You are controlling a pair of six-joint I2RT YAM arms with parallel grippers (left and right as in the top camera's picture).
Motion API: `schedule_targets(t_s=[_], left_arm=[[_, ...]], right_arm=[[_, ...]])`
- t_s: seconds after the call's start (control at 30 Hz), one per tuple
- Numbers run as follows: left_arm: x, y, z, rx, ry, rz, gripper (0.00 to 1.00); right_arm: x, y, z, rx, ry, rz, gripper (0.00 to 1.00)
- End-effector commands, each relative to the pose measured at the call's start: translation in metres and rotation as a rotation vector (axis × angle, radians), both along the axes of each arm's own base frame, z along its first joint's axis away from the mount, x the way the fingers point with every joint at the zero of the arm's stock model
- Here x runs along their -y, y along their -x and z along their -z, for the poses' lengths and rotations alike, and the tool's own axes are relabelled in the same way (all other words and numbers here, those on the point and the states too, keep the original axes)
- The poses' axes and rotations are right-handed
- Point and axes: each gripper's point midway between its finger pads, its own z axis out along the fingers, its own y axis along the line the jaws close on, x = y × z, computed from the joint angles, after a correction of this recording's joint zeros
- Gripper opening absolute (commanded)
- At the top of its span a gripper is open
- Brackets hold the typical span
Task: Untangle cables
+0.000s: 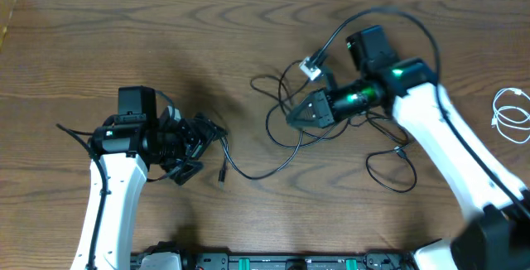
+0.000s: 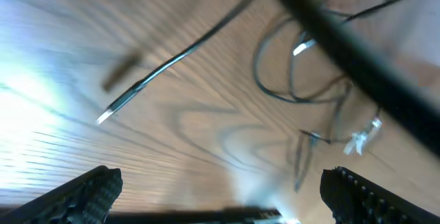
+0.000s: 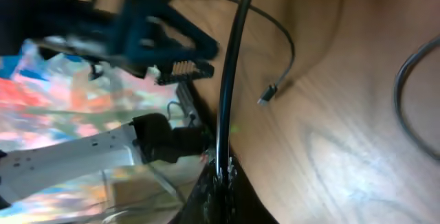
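Next, my right gripper lifts, swings over the coiled white cable (image 1: 512, 114) and goes down to release the black cable, since that spot is clear of the tangle.
A tangle of thin black cables (image 1: 331, 133) lies right of the table's middle. My right gripper (image 1: 292, 116) sits at the tangle's left side, shut on one black cable (image 3: 232, 80) that runs straight up from its jaws (image 3: 223, 172). The same black cable (image 1: 257, 173) trails left to a loose plug end (image 1: 222, 173), also visible as the plug end (image 2: 104, 116) in the left wrist view. My left gripper (image 1: 205, 147) hovers just left of that end, open and holding nothing (image 2: 227, 198). A coiled white cable (image 1: 512, 114) lies at the far right.
The held black cable, close to the camera (image 2: 357, 66), crosses the left wrist view. The right arm's own wire (image 1: 406, 17) loops above its wrist. The arm bases (image 1: 273, 262) line the table's near edge. The left arm (image 3: 151, 28) shows in the right wrist view.
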Motion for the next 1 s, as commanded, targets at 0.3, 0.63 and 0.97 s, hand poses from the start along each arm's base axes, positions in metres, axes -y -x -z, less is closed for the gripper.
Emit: schedule_targets(t_s=[0.3,0.63,0.97], left_arm=[[-0.011,0.015,0.019,0.029,-0.135,0.169,0.98],[0.015,0.029,0.02,0.078,-0.157,0.406,0.98],[0.016,0.038,0.026,0.057,-0.214,0.462,0.98]], right_arm=[[0.036,-0.046,-0.105,0.548,0.149,0.271,0.01],[0.049,-0.082,-0.112,0.608,0.203,0.44,0.01],[0.059,-0.122,-0.169,0.863,0.142,0.62,0.01]])
